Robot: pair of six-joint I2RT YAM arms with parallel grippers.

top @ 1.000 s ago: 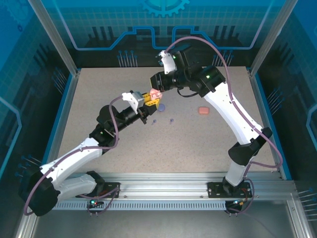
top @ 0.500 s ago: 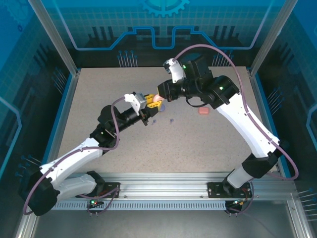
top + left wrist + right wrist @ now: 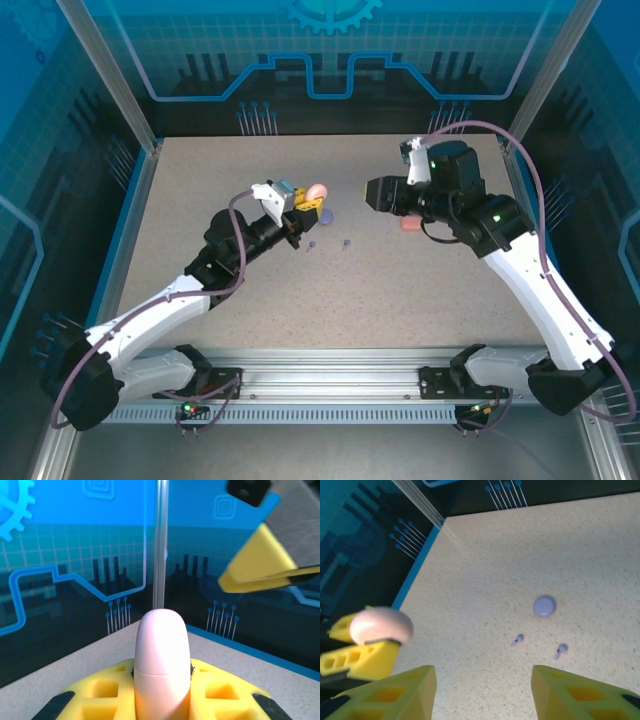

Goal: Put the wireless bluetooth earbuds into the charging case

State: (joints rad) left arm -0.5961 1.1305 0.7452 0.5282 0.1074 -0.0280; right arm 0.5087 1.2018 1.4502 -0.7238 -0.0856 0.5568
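Next, my left gripper tilts downward, lowers the pink case (image 3: pixel 316 190) onto bare tabletop beside the purple earbuds, then releases, since that spot lies below the gripper.
My left gripper (image 3: pixel 308 203) is shut on a pink charging case (image 3: pixel 316 190), held up above the table. In the left wrist view the case (image 3: pixel 161 660) stands upright between the yellow fingers (image 3: pixel 95 695) with its lid seam closed. My right gripper (image 3: pixel 372 192) hangs to the right of it, apart from the case. Its jaws stand open with nothing between them in the right wrist view (image 3: pixel 482 695). Two purple earbuds (image 3: pixel 517 640) (image 3: pixel 561 650) lie on the table beside a round purple case (image 3: pixel 544 605). From above, the buds (image 3: pixel 312 243) (image 3: pixel 346 242) sit below the left gripper.
A salmon case (image 3: pixel 409 224) lies on the table under the right arm. The purple case (image 3: pixel 328 214) sits just right of the left gripper. Blue walls and a metal frame ring the speckled tabletop (image 3: pixel 420 300).
My right gripper has drawn back to the right, away from the pink case, and its jaws have opened. The left gripper has kept its hold on the case almost in place.
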